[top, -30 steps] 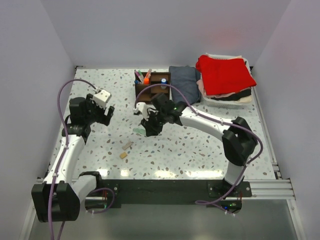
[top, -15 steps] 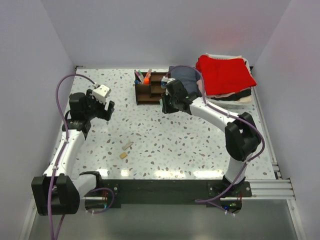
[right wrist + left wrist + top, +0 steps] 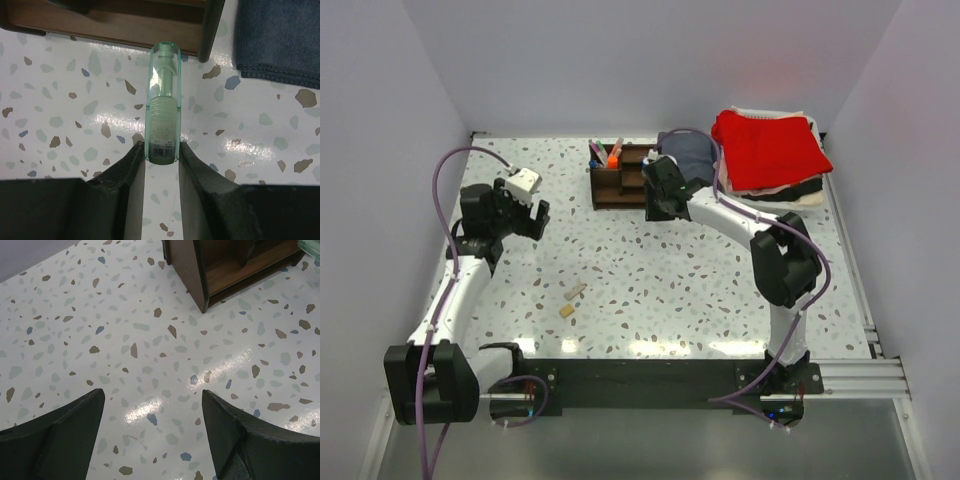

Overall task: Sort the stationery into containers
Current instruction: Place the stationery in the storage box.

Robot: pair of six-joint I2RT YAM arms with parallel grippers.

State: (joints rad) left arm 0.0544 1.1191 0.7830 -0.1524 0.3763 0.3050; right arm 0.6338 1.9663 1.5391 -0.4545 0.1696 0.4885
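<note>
My right gripper holds the piece, and the far end of the pale green piece (image 3: 162, 100) points at the organizer's low front section (image 3: 142, 29). My right gripper needs to move outward next and slide the piece in to release it.
My right gripper (image 3: 161, 150) is shut on the pale green piece (image 3: 162, 100), a clear-green capped tube that sticks out past the fingertips above the table. It hangs just in front of the dark brown wooden organizer (image 3: 125, 22). From above, the right gripper (image 3: 656, 200) is at the right front corner of the organizer (image 3: 620, 180), which holds pens (image 3: 600, 152) and an orange-banded marker (image 3: 614, 157). Two small tan blocks (image 3: 571, 300) lie on the table nearer the front. My left gripper (image 3: 525, 208) (image 3: 152, 391) hovers open over bare table left of the organizer (image 3: 200, 275).
A folded blue-grey cloth (image 3: 688, 155) (image 3: 280, 40) lies right of the organizer. A pile of folded clothes with a red one on top (image 3: 768, 150) sits at the back right. White walls enclose the speckled table (image 3: 650, 280) on three sides.
My right arm has carried the pale green piece from mid-table back to the organizer's right front corner. The left arm shifted slightly and stayed open.
</note>
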